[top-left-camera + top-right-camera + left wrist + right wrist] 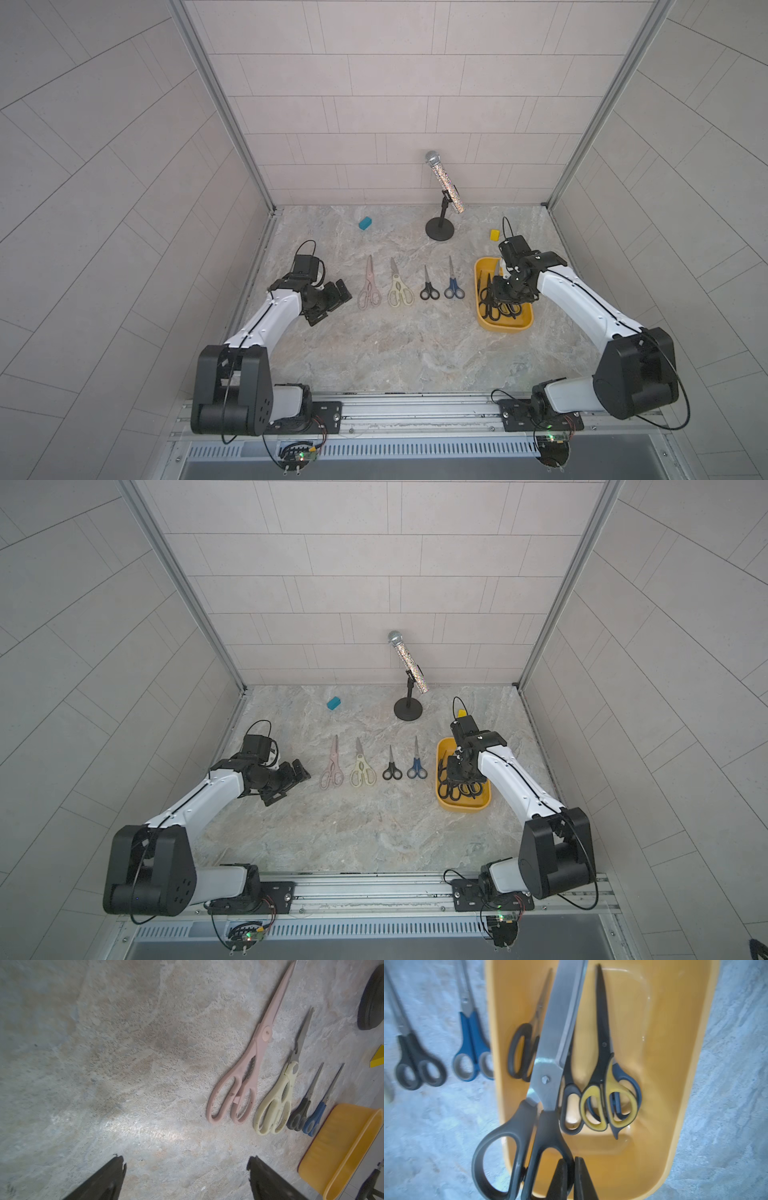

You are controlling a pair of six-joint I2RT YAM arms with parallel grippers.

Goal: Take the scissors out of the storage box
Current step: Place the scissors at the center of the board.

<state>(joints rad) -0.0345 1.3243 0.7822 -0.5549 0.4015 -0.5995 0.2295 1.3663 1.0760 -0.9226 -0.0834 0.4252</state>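
The part of the table in front of the pink handles is empty. My right gripper should next swing back and down from the box and let go of the large black-handled scissors there.
The mustard-yellow storage box [505, 329] [464, 809] [691, 1084] sits on the right of the table. My right gripper [572, 1159] [505, 291] is over it, shut on a handle loop of large black-handled scissors [550, 1064], which are tilted up above the box. A small black pair [523, 1051], another black pair [571, 1105] and a yellow-and-black pair [610, 1095] lie inside. In a row on the table lie pink [369, 284], cream [399, 286], black [429, 286] and blue [453, 284] scissors. My left gripper [186, 1159] [332, 305] hangs open and empty, left of the pink pair.
A glittery microphone on a round black stand [440, 232] stands at the back. A teal block [365, 223] lies at the back left and a tiny yellow block [494, 235] behind the box. Tiled walls close in three sides.
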